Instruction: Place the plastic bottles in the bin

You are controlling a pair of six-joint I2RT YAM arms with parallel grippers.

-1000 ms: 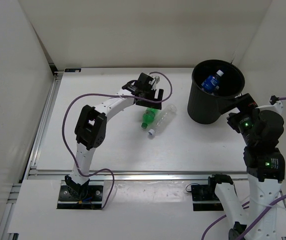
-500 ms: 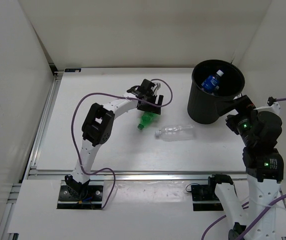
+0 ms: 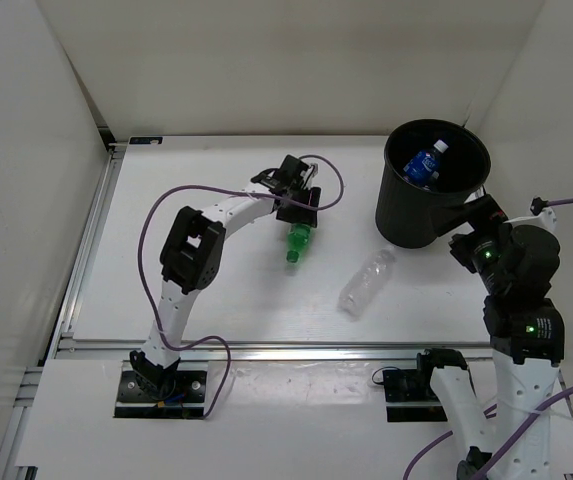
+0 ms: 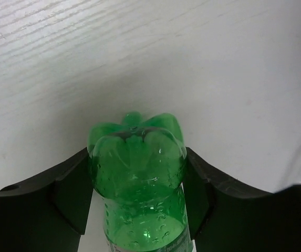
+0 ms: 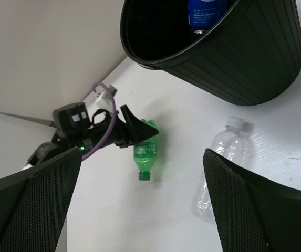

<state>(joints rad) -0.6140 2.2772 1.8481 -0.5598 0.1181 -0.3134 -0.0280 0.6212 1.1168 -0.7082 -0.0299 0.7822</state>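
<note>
The left gripper lifts over the bin's opening and releases the green bottle next, as that opening is above, to its right in the top view.
My left gripper is shut on the green bottle, with a black finger pressed against each side near its base. The bottle's cap points toward the near edge. A plain clear bottle lies loose on the table, right of the green one and in front of the bin. The black bin stands at the back right with a blue-labelled bottle inside. Beside the bin hovers my right gripper, open and holding nothing.
White walls close in the table on the left, back and right. A metal rail runs along the near edge. A purple cable loops beside the left arm.
The left gripper has shut on the green bottle and turned it. The clear bottle has rolled away to the right and nearer the front edge. The right arm has barely shifted.
</note>
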